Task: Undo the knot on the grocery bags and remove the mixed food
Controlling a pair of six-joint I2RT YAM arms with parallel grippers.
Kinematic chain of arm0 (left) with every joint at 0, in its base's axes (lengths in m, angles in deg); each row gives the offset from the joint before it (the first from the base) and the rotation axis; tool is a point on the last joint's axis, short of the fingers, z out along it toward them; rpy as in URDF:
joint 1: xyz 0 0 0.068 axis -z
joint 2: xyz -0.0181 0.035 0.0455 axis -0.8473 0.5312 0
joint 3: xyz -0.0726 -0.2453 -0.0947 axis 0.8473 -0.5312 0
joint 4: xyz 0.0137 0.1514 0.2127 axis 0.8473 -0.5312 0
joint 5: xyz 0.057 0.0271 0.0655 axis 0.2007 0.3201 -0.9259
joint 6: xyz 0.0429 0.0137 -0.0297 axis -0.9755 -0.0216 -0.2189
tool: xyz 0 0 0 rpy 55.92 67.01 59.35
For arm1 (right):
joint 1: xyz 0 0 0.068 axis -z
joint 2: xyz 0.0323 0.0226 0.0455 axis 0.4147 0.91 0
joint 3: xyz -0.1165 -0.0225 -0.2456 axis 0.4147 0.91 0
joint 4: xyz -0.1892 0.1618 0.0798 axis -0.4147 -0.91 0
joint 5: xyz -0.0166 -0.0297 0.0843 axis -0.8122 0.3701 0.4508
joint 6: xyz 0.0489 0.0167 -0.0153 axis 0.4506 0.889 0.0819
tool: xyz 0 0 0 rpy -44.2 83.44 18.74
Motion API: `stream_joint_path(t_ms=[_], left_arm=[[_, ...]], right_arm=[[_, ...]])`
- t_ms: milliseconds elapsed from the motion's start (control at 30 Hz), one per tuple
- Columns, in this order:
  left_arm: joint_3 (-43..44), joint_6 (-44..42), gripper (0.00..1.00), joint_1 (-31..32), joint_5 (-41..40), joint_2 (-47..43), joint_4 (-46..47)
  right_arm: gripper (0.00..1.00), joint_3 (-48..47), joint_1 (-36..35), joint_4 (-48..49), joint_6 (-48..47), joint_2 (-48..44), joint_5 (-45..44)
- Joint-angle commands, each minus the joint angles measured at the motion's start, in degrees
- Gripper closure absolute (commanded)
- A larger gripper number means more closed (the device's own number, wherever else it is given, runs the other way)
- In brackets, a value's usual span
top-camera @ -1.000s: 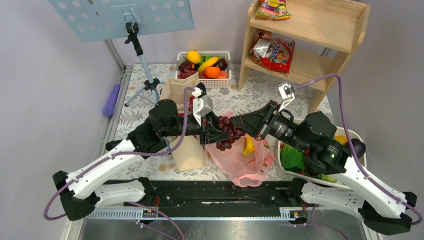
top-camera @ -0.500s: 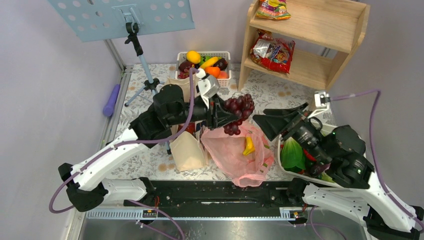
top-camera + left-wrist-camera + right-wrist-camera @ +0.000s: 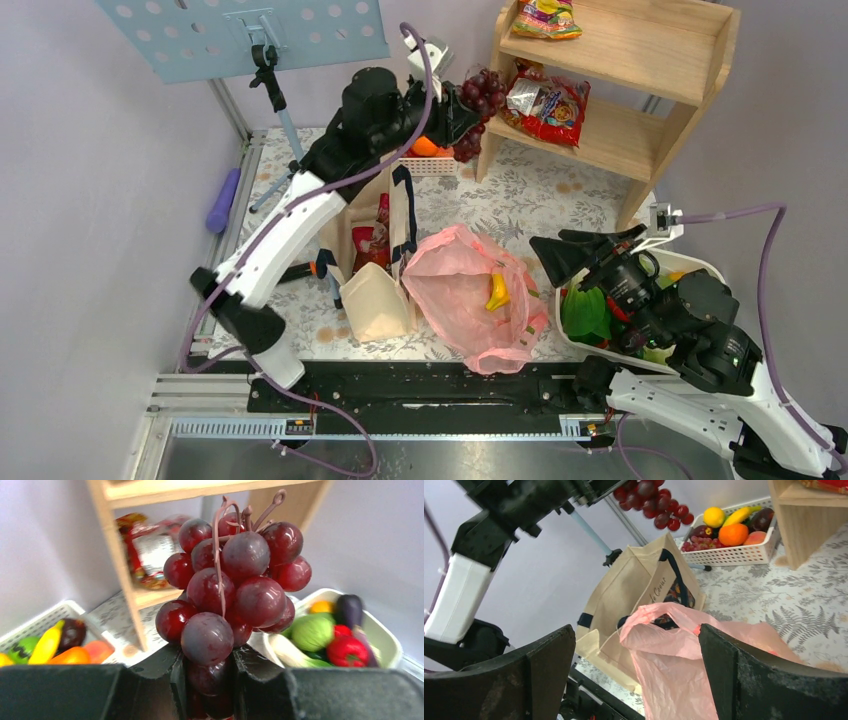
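Observation:
I will move my left gripper toward the left in its wrist view and down over the white fruit basket (image 3: 430,158) (image 3: 70,640) to let go of the grapes, as other fruit is already there.
One pink grocery bag (image 3: 465,290) lies slumped at the table's middle with its mouth gaping; no knot is in view. Through the plastic a yellow banana (image 3: 497,292) shows. My left gripper (image 3: 452,108) is raised high at the back, shut on the lower end of a dark purple grape bunch (image 3: 480,92), which hangs by the shelf over the fruit basket. In the left wrist view the grapes (image 3: 235,580) bulge out above the gripper (image 3: 207,680). My right gripper (image 3: 546,240) stands wide open and holds nothing, to the right of the bag. The bag (image 3: 674,665) fills the lower right wrist view behind this gripper (image 3: 636,630).
A beige canvas tote (image 3: 375,270) stands left of the bag. A white fruit basket (image 3: 734,550) sits at the back. The wooden shelf (image 3: 620,90) holds snack packets (image 3: 545,105). A white tub of vegetables (image 3: 712,272) is under my right arm. A music stand (image 3: 280,100) rises back left.
My left arm has carried the grapes up and back, from over the bag to near the shelf. My right gripper has opened and drawn back to the right.

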Motion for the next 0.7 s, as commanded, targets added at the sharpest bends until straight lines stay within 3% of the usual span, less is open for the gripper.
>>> stream_joint_path(t_ms=[0,367,667], left_arm=[[6.2,0.7,1.00,-3.9,-5.3,6.8,3.0],[17.0,-3.2,1.00,-9.3,-19.8,26.1,10.2],[17.4,1.0,1.00,-12.7,-18.3,36.1,19.0]], right_arm=[[0.01,0.8,0.2,-2.3,-1.8,-1.6,-3.7],[0.01,2.4,0.2,-5.2,-0.8,-0.9,-5.8],[0.01,4.6,0.2,-5.1,0.7,2.6,-3.1]])
